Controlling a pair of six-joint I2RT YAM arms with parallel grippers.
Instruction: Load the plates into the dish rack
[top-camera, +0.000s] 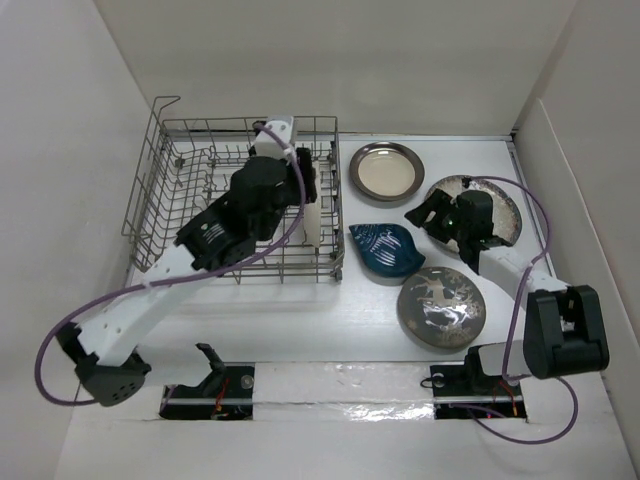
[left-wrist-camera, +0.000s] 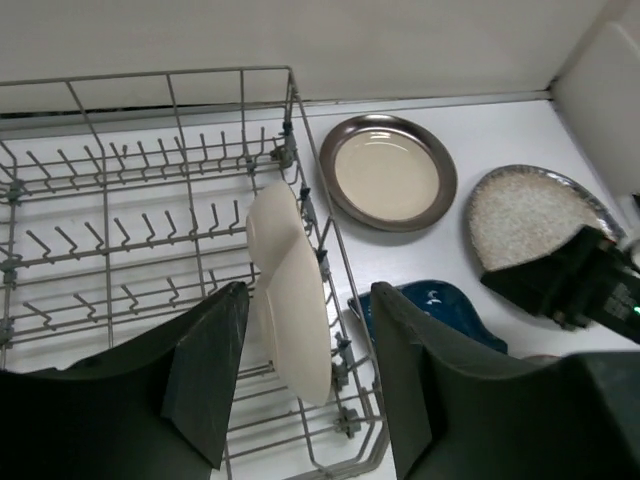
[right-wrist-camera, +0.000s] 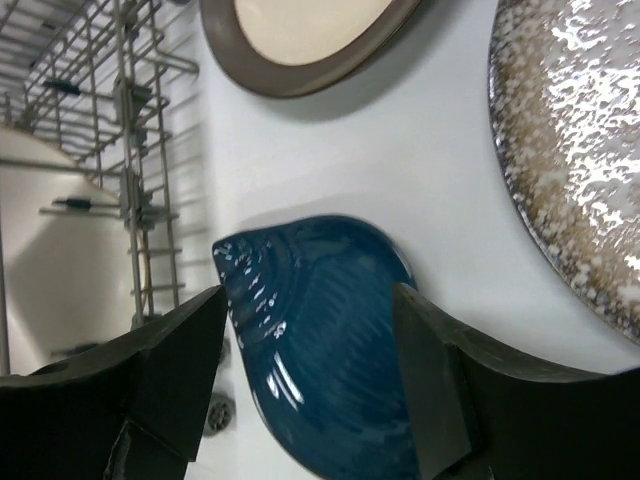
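Next, my right gripper goes down and to the left in the top view to the leaf dish's edge by the speckled plate, as bare table leaves the fingers room.
The grey wire dish rack (top-camera: 160, 205) stands at the back left. A cream plate (top-camera: 313, 218) stands upright in it by the right wall, also in the left wrist view (left-wrist-camera: 292, 300). My left gripper (top-camera: 305, 180) hovers open above that plate, its jaws apart on either side and not touching it. The dark blue leaf dish (top-camera: 388, 250) lies right of the rack. My right gripper (top-camera: 425, 215) is open and empty just above it (right-wrist-camera: 320, 330). The brown-rimmed plate (top-camera: 386, 170), speckled plate (top-camera: 505, 215) and grey reindeer plate (top-camera: 441, 307) lie flat on the table.
White walls enclose the table on the left, back and right. The rack's raised handle (top-camera: 165, 105) is at its back left corner. Purple cables loop off both arms. The right arm's base (top-camera: 447, 379) stands near the front right.
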